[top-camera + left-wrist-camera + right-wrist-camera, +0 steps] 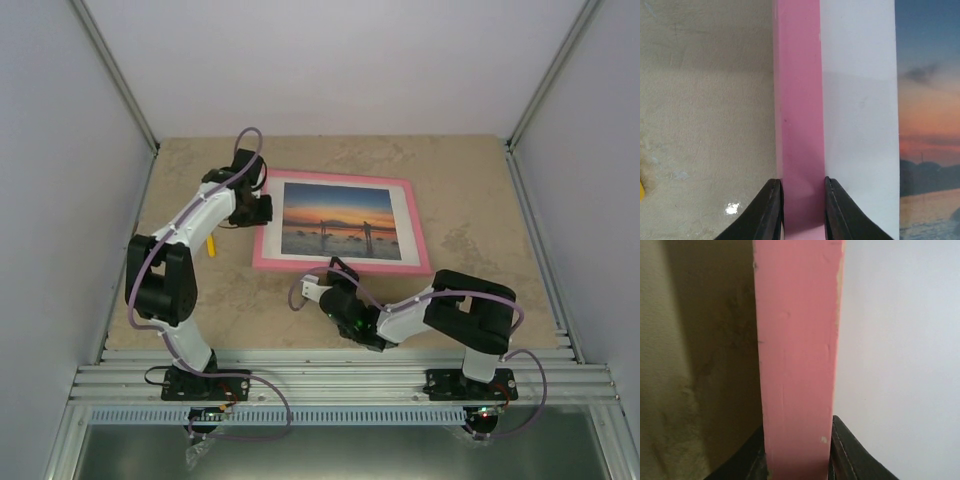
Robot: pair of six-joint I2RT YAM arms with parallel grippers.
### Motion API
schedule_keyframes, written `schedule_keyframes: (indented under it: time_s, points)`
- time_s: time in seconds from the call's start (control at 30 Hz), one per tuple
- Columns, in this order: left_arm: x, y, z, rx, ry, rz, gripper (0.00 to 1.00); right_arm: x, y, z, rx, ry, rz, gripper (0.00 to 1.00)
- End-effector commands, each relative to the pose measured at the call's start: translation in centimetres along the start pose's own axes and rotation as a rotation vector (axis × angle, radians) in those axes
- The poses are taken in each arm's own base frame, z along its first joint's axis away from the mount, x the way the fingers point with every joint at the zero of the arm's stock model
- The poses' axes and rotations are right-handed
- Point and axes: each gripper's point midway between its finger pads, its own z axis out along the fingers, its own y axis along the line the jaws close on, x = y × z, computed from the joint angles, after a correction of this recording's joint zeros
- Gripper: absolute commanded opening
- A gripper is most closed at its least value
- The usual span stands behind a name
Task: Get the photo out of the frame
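Observation:
Next I will raise the frame's near bar (392, 269) (797, 355) in my right gripper, turn the frame face down, lower it onto the tabletop and release, because its back lies hidden underneath.
The pink frame (412, 228) is tilted, face up, in the middle of the table, with its near side raised off it. The photo (342, 220), an orange sunset over water, sits inside it behind a white mat (857, 125). My left gripper (258, 212) is at the frame's left rail. In the left wrist view it (802, 200) is shut on the pink frame rail (797, 100), one finger on each side, and a strip of the photo (930, 125) shows at the right. My right gripper (322, 272) is at the near rail. In the right wrist view it (797, 452) is shut on the frame rail (797, 340), with the pale wall beyond it.
A small yellow object (211, 246) lies on the beige tabletop (451, 250) left of the frame, under the left arm. Pale walls close in the table on the left, back and right. A metal rail (340, 380) runs along the near edge.

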Motion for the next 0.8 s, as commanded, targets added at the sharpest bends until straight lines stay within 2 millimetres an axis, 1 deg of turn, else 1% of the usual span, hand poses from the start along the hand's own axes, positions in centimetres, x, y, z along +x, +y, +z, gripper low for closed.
schedule_keyframes:
  time_s: [0.0, 0.07, 0.13, 0.17, 0.23, 0.27, 0.3, 0.37, 0.4, 0.43, 0.5, 0.6, 0.63, 0.67, 0.77]
  points:
    - [-2.4, -2.0, -1.6, 0.099, -0.060, 0.009, 0.00, -1.0, -3.9, -0.5, 0.078, -0.033, 0.073, 0.10]
    - [-2.8, -2.0, -2.1, 0.118, -0.068, -0.003, 0.02, -1.1, -4.8, -0.9, 0.083, -0.043, 0.072, 0.08]
    - [-3.3, -1.8, -2.8, 0.145, -0.084, -0.022, 0.07, -1.3, -5.9, -1.2, 0.086, -0.057, 0.082, 0.05]
    - [-3.7, -1.7, -3.4, 0.158, -0.099, -0.037, 0.13, -1.5, -6.5, -1.5, 0.089, -0.064, 0.091, 0.03]
    - [-4.4, -1.3, -4.7, 0.190, -0.136, -0.064, 0.21, -1.7, -7.7, -1.8, 0.090, -0.076, 0.100, 0.00]
    - [-4.7, -1.2, -5.4, 0.206, -0.154, -0.079, 0.28, -1.9, -8.2, -2.0, 0.090, -0.082, 0.100, 0.00]
    - [-5.2, -1.0, -6.2, 0.226, -0.178, -0.094, 0.33, -2.1, -8.9, -2.3, 0.092, -0.091, 0.105, 0.00]
    - [-6.0, -0.6, -8.1, 0.262, -0.227, -0.123, 0.39, -2.1, -10.0, -2.5, 0.096, -0.098, 0.115, 0.01]
    - [-6.4, -0.2, -9.1, 0.276, -0.254, -0.140, 0.44, -2.2, -10.9, -2.8, 0.101, -0.104, 0.131, 0.01]
    - [-6.7, 0.0, -10.5, 0.292, -0.292, -0.155, 0.47, -2.2, -11.5, -2.9, 0.099, -0.105, 0.141, 0.01]
    - [-7.4, 0.9, -12.7, 0.310, -0.363, -0.189, 0.56, -2.4, -12.7, -3.1, 0.082, -0.115, 0.170, 0.01]
    - [-7.6, 2.0, -15.3, 0.317, -0.454, -0.223, 0.63, -3.0, -15.0, -3.1, 0.027, -0.126, 0.245, 0.00]
    - [-7.7, 2.3, -16.3, 0.319, -0.486, -0.233, 0.67, -3.4, -16.4, -3.3, 0.024, -0.143, 0.289, 0.01]
    - [-7.6, 2.6, -17.2, 0.315, -0.518, -0.244, 0.70, -3.3, -16.9, -3.3, 0.000, -0.144, 0.306, 0.01]
    - [-7.2, 3.8, -19.3, 0.279, -0.619, -0.281, 0.77, -3.6, -20.0, -4.0, -0.008, -0.173, 0.405, 0.01]
